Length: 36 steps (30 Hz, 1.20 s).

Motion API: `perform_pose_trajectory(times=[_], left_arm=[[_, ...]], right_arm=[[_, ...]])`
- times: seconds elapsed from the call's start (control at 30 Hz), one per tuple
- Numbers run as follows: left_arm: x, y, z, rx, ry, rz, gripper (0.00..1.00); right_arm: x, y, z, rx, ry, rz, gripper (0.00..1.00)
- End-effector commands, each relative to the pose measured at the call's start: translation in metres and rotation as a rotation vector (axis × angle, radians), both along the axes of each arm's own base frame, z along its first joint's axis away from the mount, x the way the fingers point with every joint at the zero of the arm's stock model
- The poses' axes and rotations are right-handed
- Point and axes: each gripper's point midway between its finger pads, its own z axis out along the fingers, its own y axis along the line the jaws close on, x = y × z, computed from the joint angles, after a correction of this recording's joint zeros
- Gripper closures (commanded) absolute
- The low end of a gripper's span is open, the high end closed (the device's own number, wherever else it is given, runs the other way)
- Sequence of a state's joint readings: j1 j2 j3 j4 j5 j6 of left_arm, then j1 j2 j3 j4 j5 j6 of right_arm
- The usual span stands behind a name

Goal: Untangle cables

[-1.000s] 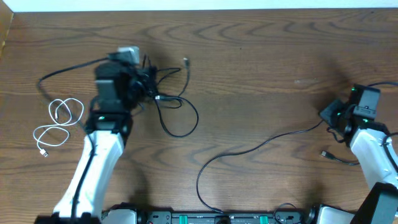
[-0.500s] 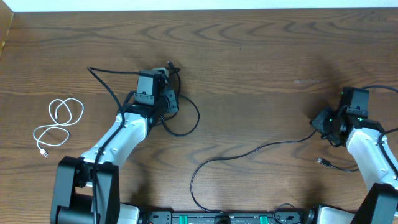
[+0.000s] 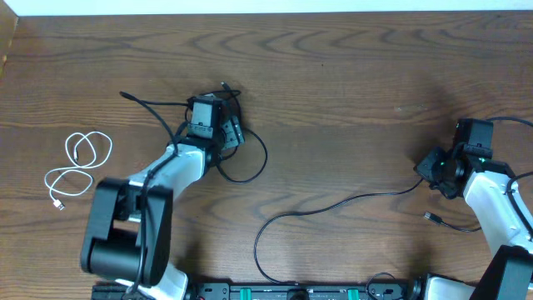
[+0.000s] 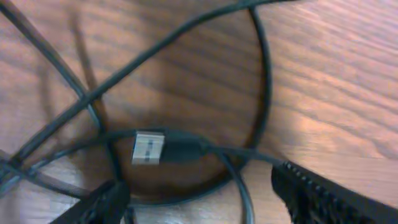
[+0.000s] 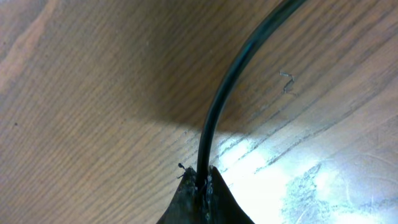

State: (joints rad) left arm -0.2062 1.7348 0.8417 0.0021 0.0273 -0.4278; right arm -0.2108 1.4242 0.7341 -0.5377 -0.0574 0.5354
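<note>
The second black cable (image 3: 413, 187) (image 5: 204, 152) runs clear of the tangle, so my right gripper will stay where it is over the tabletop and open its fingers to let the cable go.
A tangled black cable (image 3: 250, 171) lies in loops at the left centre of the table. My left gripper (image 3: 231, 131) hovers low over it, open. In the left wrist view its fingertips (image 4: 107, 200) straddle the loops, with a silver USB plug (image 4: 149, 147) just ahead and nothing held. A second black cable (image 3: 333, 202) runs from the front edge to my right gripper (image 3: 433, 171), which is shut on it. The right wrist view shows that cable (image 5: 236, 81) pinched between the tips of the right gripper (image 5: 204, 186). A coiled white cable (image 3: 79, 162) rests apart at the far left.
A loose black plug end (image 3: 432, 218) lies beside the right arm. The table's far edge runs along the top, with a white wall strip (image 3: 266, 7) behind it. The arms' bases sit at the front edge.
My left arm swung right over the black tangle, whose loops stayed in place. The right gripper shifted slightly left, still pinching its cable.
</note>
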Motion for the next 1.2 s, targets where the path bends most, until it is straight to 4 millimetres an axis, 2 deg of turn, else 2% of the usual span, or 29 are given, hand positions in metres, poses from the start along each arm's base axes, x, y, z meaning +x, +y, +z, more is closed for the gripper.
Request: perform_pose_trajectory(times=[0.0,0.17,0.3,0.4,0.47,0.53,0.63,0.77,0.8,0.93,1.17], left_arm=[[0.004,-0.002,-0.017,0.012,0.015,0.006,0.14],[0.001,-0.006,-0.03,0.023,0.037,-0.014,0.12],[-0.006,-0.007,-0.051,0.045,0.088,-0.035,0.46],[-0.015,-0.005,-0.071,0.064,0.141,-0.049,0.77],[-0.018,-0.004,-0.081,0.079,0.159,-0.069,0.89],[-0.012,-0.004,-0.082,0.092,0.134,-0.096,0.92],[0.009,0.0,-0.071,0.108,0.041,-0.097,0.92],[0.043,0.033,-0.049,0.178,-0.082,0.023,0.92],[0.06,0.058,-0.034,0.209,-0.129,0.098,0.92],[0.092,0.109,-0.003,0.215,-0.206,0.225,0.92],[0.126,0.201,0.053,0.219,-0.351,0.41,0.92]], right_arm=[[0.0,0.003,0.0,-0.004,0.004,0.026,0.99],[0.0,0.003,-0.001,-0.003,0.006,0.026,0.99],[0.0,0.003,-0.001,-0.003,0.006,0.026,0.99],[0.0,0.003,-0.001,-0.003,0.007,0.026,0.99],[0.0,0.003,-0.001,-0.003,0.007,0.026,0.99],[0.0,0.003,-0.001,-0.003,0.007,0.026,0.99],[0.0,0.003,-0.001,-0.003,0.007,0.026,0.99],[-0.001,0.003,-0.001,-0.002,0.01,0.026,0.99],[-0.001,0.003,-0.001,-0.002,0.011,0.026,0.99],[-0.002,0.003,-0.001,-0.001,0.015,0.026,0.99],[-0.005,0.004,-0.003,0.001,0.026,0.025,0.99]])
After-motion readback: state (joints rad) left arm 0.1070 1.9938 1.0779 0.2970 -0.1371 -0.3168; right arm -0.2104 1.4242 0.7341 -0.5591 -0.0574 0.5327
